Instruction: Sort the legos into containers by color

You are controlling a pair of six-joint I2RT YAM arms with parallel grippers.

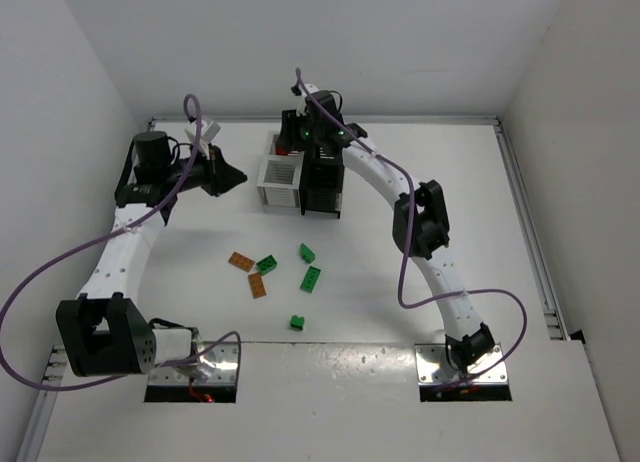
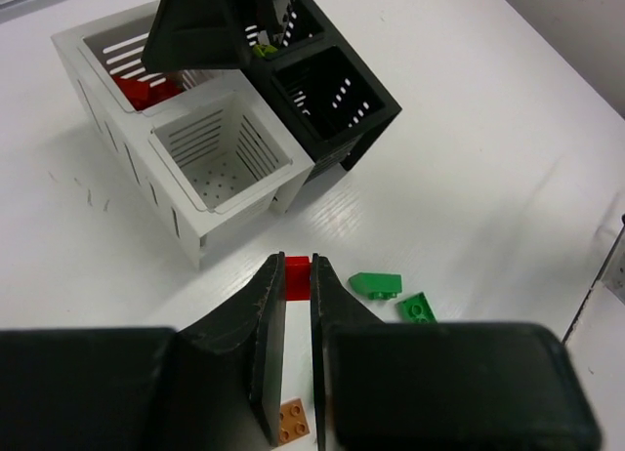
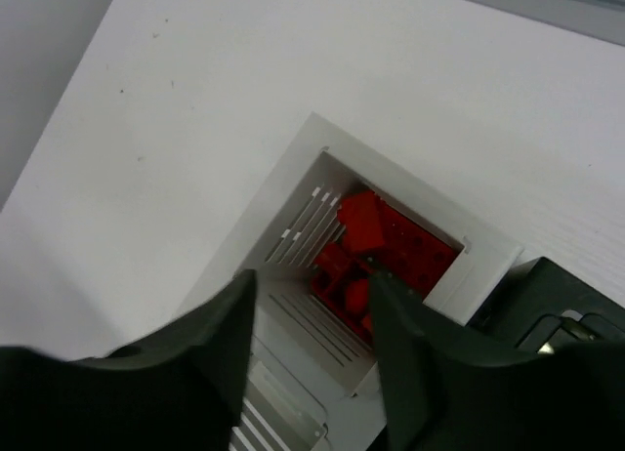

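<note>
The robot's left gripper will move outward over the red-filled bin (image 2: 148,87) to let go of the red lego, because that bin is outward and to the gripper's right in the top view.
The containers stand clustered at the back: a white bin (image 3: 293,192) with several red legos (image 3: 395,241) in it, an empty white bin (image 2: 223,163) and a black bin (image 2: 327,95). My right gripper (image 3: 312,314) hangs open right above the red-filled bin with nothing between its fingers. Left of the bins, above the table, my left gripper (image 2: 297,264) is shut on a small red lego (image 2: 297,278). Loose on the table lie green legos (image 1: 311,278) and two orange-brown ones (image 1: 240,261).
A yellow-green piece (image 2: 262,49) shows in a dark bin behind the black one. More green bricks (image 1: 297,322) lie toward the near edge. White walls close in the table on the left, back and right.
</note>
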